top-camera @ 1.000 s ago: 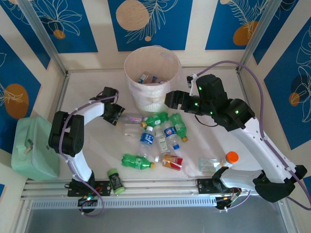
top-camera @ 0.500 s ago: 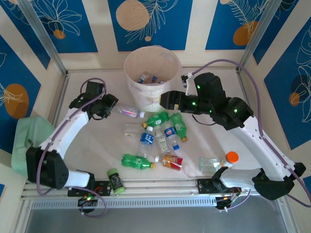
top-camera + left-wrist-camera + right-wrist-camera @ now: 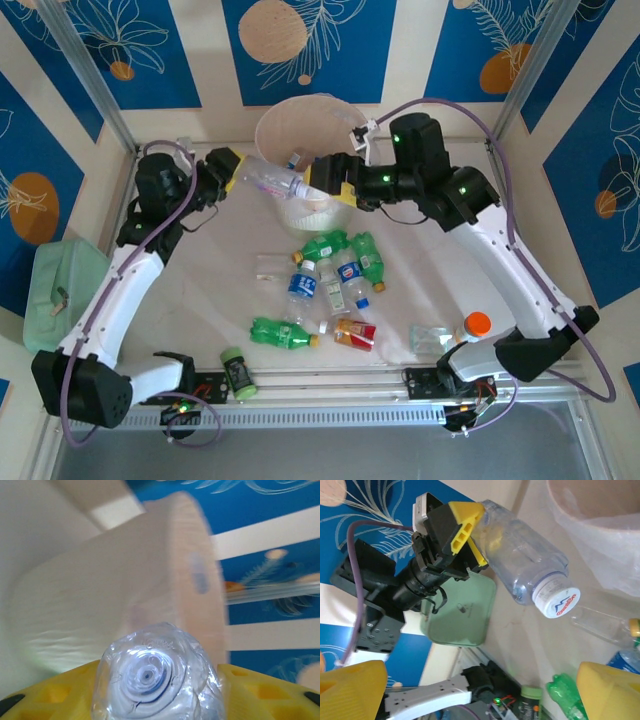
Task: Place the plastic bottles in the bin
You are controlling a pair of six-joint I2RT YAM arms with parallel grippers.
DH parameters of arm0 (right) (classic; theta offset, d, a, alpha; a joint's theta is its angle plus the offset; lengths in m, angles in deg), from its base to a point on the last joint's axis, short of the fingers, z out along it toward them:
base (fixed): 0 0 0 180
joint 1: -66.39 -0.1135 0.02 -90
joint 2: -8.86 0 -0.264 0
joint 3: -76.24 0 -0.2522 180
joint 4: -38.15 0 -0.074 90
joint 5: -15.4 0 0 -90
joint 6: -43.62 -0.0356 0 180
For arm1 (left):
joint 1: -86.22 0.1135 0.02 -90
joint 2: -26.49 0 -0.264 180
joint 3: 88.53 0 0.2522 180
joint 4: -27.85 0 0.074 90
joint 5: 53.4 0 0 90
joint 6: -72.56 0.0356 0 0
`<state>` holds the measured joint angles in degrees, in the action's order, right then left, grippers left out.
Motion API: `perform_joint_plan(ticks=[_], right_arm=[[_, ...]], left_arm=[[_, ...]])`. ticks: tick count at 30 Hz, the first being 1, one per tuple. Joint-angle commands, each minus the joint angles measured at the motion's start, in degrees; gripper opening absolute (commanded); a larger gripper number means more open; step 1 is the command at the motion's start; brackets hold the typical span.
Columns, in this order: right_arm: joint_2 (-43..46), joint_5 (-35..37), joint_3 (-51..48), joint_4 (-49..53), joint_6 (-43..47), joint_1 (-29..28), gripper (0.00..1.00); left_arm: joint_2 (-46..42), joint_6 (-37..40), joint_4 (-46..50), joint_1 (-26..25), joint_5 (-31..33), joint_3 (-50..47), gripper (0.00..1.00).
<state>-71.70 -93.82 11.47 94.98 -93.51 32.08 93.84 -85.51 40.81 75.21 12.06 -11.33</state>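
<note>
The clear bottle hangs ahead of my open fingers, so my right gripper will next move outward and toward my left gripper, onto the clear bottle's body (image 3: 274, 179) (image 3: 524, 559), to close.
My left gripper (image 3: 236, 172) is shut on a clear bottle (image 3: 268, 181) with a white cap, held level in the air just left of the cream bin (image 3: 300, 118). In the left wrist view the bottle's base (image 3: 157, 672) sits between the yellow fingers (image 3: 55, 695), with the bin (image 3: 125, 590) behind it. My right gripper (image 3: 335, 186) stands open and empty at the bin's front. The right wrist view shows the held bottle (image 3: 525, 560), the left gripper (image 3: 470, 532) and the bin's liner (image 3: 600, 530). Several bottles lie on the table: green (image 3: 322, 243), blue-labelled (image 3: 302, 283), red-orange (image 3: 355, 333).
A mint-green container (image 3: 65, 300) sits at the left edge. A dark jar with a green lid (image 3: 237, 372) lies by the left base. A flat clear scrap (image 3: 430, 338) and an orange-capped bottle (image 3: 476, 325) are near the right base.
My left arm has lifted the clear bottle off the table and swung it up beside the bin. The right gripper has moved left along the bin's front.
</note>
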Motion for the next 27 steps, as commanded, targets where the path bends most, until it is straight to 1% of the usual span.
perform_joint_plan(ticks=[1, 4, 7, 10, 18, 21, 27], right_arm=[[-2.1, -6.5, 4.5, -0.5, -2.9, 1.6, 0.99], [-3.6, -8.4, 5.7, -1.4, -5.7, 3.0, 0.99], [-5.9, -11.9, 7.1, -3.4, -8.3, 3.7, 0.99], [-8.2, -12.9, 9.9, -3.6, -9.2, 3.4, 0.99], [-13.4, -15.1, 15.8, -7.2, -13.1, 2.4, 1.00], [-15.3, -15.7, 18.1, -7.6, -13.9, 1.8, 0.94], [-17.4, -16.3, 20.9, -7.0, -14.0, 0.1, 0.79]], left_arm=[[1.7, -6.5, -20.4, 0.8, -8.0, 0.8, 0.53], [4.1, -11.9, -32.4, 0.8, -10.8, 0.3, 0.52], [7.0, -17.2, -42.1, 0.7, -13.0, 0.1, 0.48], [9.6, -21.9, -51.0, 0.6, -14.2, 0.1, 0.49], [11.4, -22.9, -54.9, 0.2, -17.6, 1.5, 0.48], [11.6, -23.0, -55.3, 0.1, -18.0, 1.3, 0.48], [12.4, -22.6, -56.0, 0.1, -18.1, 1.3, 0.48]])
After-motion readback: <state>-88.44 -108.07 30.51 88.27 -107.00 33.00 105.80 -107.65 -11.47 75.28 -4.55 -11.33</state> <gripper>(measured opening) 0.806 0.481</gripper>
